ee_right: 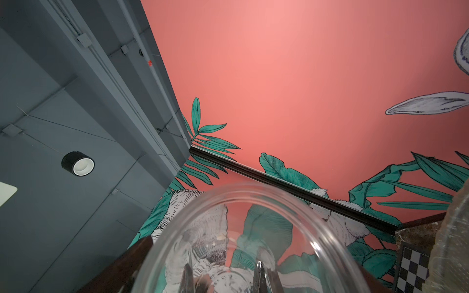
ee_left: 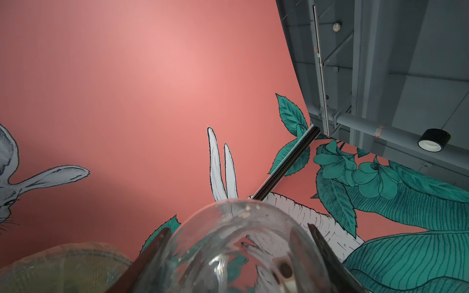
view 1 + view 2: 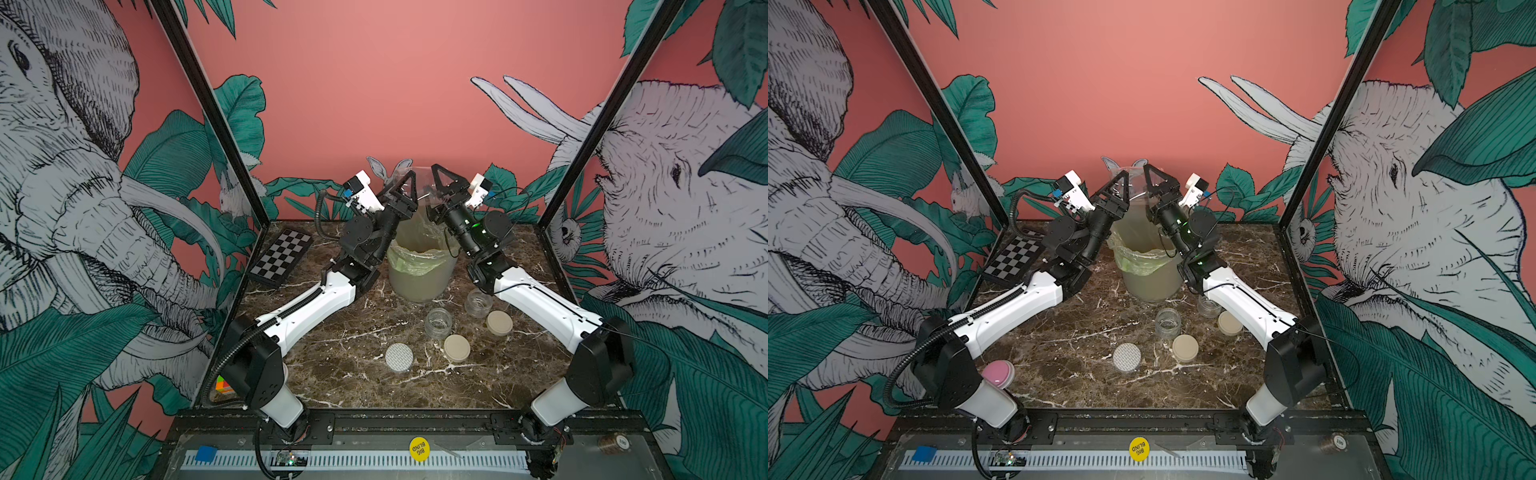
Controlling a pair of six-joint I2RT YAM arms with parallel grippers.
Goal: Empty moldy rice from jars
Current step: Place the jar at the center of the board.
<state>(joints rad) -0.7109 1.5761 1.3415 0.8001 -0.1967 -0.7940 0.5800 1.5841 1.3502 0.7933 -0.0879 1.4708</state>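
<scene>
The clear jar's opening [image 3: 1142, 185] [image 1: 248, 192] is the end still unheld, so my right gripper should next ease toward my left gripper, open fingers farther over it, and close there.
Above the bin [image 3: 415, 282], my left gripper [image 3: 409, 179] is shut on a clear jar [image 3: 422, 183] with no lid. In the left wrist view the jar [image 2: 241, 248] fills the gap between the fingers [image 2: 157, 243]. My right gripper [image 3: 439, 176] faces it, open, jaws either side of the jar's mouth [image 1: 253, 203]. Only a few off-white grains of moldy rice [image 1: 220, 237] cling inside. Two squat jars [image 3: 438, 322] [image 3: 478, 303] stand open on the table and look empty. Two beige lids [image 3: 457, 348] [image 3: 499, 322] and a white dotted lid [image 3: 399, 356] lie beside them.
The bin is translucent with a green-tinted bag and stands at the back middle, between both forearms. A checkerboard [image 3: 282, 257] lies at the back left. A pink round thing [image 3: 998, 372] sits by the left arm's base. Black frame posts stand at the back corners.
</scene>
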